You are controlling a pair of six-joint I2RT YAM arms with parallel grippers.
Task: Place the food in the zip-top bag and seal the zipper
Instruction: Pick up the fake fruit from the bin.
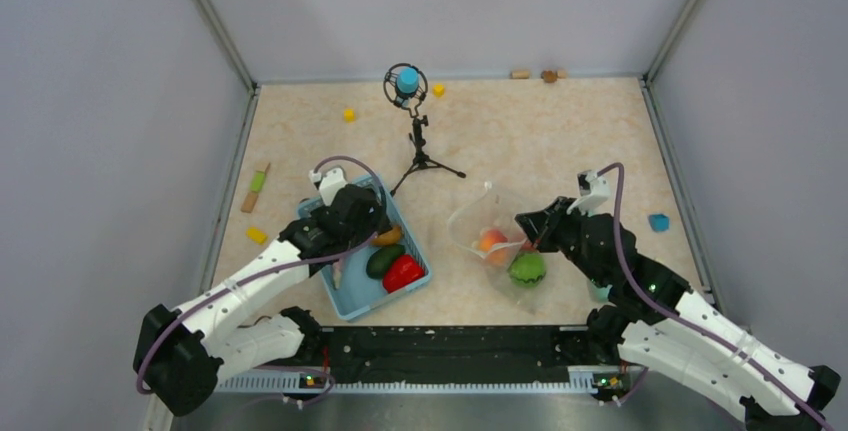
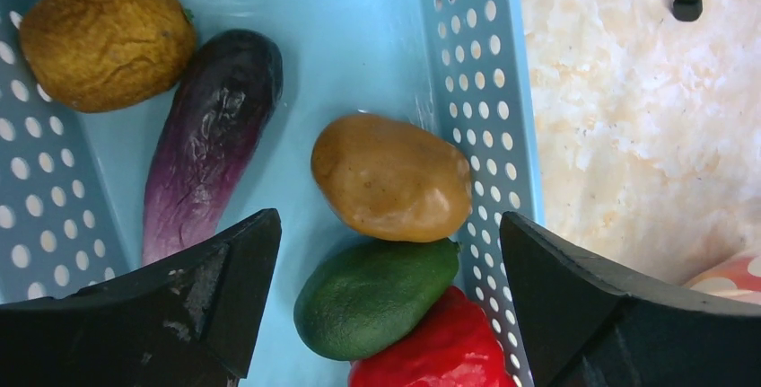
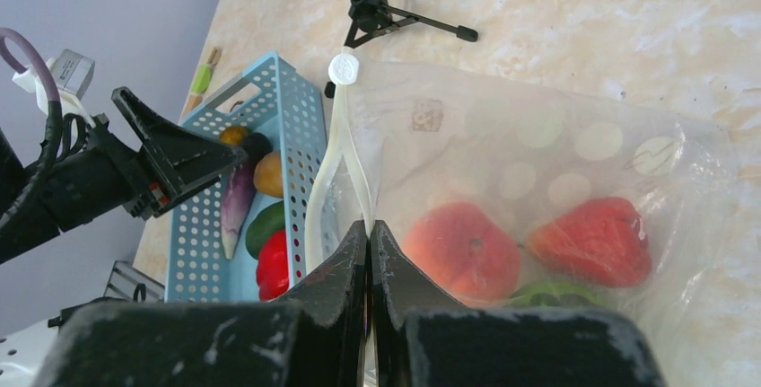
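Note:
The brown potato (image 1: 387,236) (image 2: 392,178) is close to the basket's side. My left gripper will go straight down over the potato next, with one finger beside that side of the basket.
The zip-top bag (image 1: 478,219) lies at centre right, its mouth open toward the basket. Inside it are an orange-red fruit (image 3: 462,252), a red piece (image 3: 592,241) and a bright green round fruit (image 1: 527,269). My right gripper (image 3: 369,225) is shut on the zipper (image 3: 339,145) at the mouth edge. My left gripper (image 2: 388,221) is open above the blue basket (image 2: 489,91), jaws wide on either side of a brown potato (image 2: 390,179), a dark green piece (image 2: 372,295) and a red pepper (image 2: 431,351). A purple eggplant (image 2: 211,140) and a brown fruit (image 2: 106,37) lie beside them.
A microphone on a tripod (image 1: 418,146) stands behind the basket and bag. Yellow cubes (image 1: 349,114) and a green-and-orange stick (image 1: 256,188) lie at the left. A small blue block (image 1: 658,222) lies at the right. Grey walls enclose the table on three sides.

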